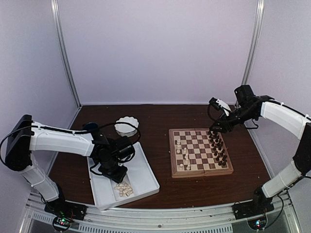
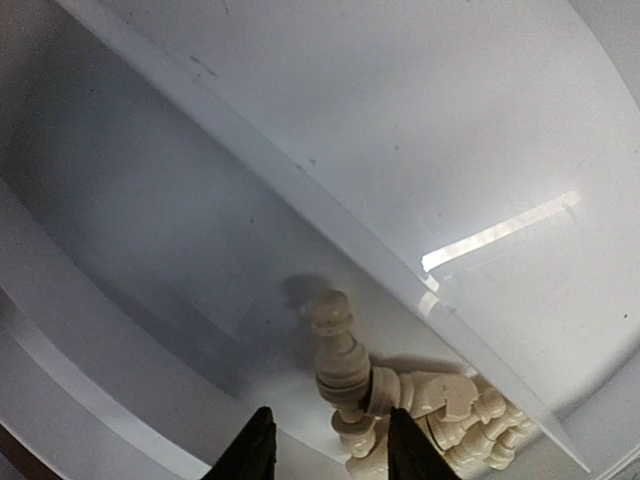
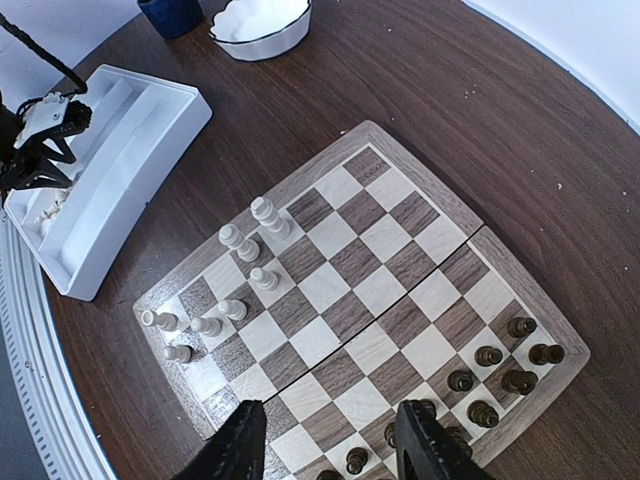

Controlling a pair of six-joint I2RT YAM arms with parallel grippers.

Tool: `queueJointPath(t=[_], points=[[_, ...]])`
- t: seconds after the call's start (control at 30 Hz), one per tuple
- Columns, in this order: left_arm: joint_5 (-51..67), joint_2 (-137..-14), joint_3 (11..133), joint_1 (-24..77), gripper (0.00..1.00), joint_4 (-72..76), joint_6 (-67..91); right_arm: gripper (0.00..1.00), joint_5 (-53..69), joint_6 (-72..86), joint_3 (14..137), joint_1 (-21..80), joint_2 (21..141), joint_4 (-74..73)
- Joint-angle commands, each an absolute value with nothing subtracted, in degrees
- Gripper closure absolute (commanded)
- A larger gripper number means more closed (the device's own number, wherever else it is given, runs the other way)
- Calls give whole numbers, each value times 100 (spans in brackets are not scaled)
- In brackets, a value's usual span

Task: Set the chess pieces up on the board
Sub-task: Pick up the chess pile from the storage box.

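Note:
Next, my left gripper moves down onto the cream piece at the heap's edge (image 1: pixel 118 186) (image 2: pixel 346 382) below it, since this piece sticks out past the rest.
The board (image 1: pixel 200 151) lies right of centre, and it also shows in the right wrist view (image 3: pixel 390 290). Several cream pieces (image 3: pixel 250 262) stand on its left side and several dark pieces (image 3: pixel 500 375) along its right edge. More cream pieces (image 1: pixel 123 189) lie heaped in the white tray (image 1: pixel 143 167). My left gripper (image 2: pixel 328 448) is open, low inside the tray, with a cream piece (image 2: pixel 340 355) lying just ahead of its fingertips. My right gripper (image 3: pixel 330 450) is open and empty, above the board's dark-piece side.
A white scalloped bowl (image 1: pixel 126 125) and a dark blue cup (image 3: pixel 170 14) stand behind the tray. The tray has a raised divider (image 2: pixel 330 215). The metal rail (image 1: pixel 155 213) runs along the near edge.

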State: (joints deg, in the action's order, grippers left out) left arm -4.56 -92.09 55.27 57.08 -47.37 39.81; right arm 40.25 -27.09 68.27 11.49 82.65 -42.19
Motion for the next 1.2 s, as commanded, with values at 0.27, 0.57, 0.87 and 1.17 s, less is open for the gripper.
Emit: queueJointPath(t=[0.27,0.57,0.87,1.17], points=[[-405,-9090,5463,5787,76,-4713,4276,52,4139,-2759,6840,1129,8357,-4263],[-282,-9493,5506,5822,72,-4760,4399,52,4130,-2760,6847,1134,8323,-4276],[-466,-9650,5494,5849,72,-4594,4344,52,4153,-2760,6851,1127,8314,-4287],[-715,-9497,5480,5851,91,-4511,3901,52,4153,-2717,6838,1126,8259,-4279]])
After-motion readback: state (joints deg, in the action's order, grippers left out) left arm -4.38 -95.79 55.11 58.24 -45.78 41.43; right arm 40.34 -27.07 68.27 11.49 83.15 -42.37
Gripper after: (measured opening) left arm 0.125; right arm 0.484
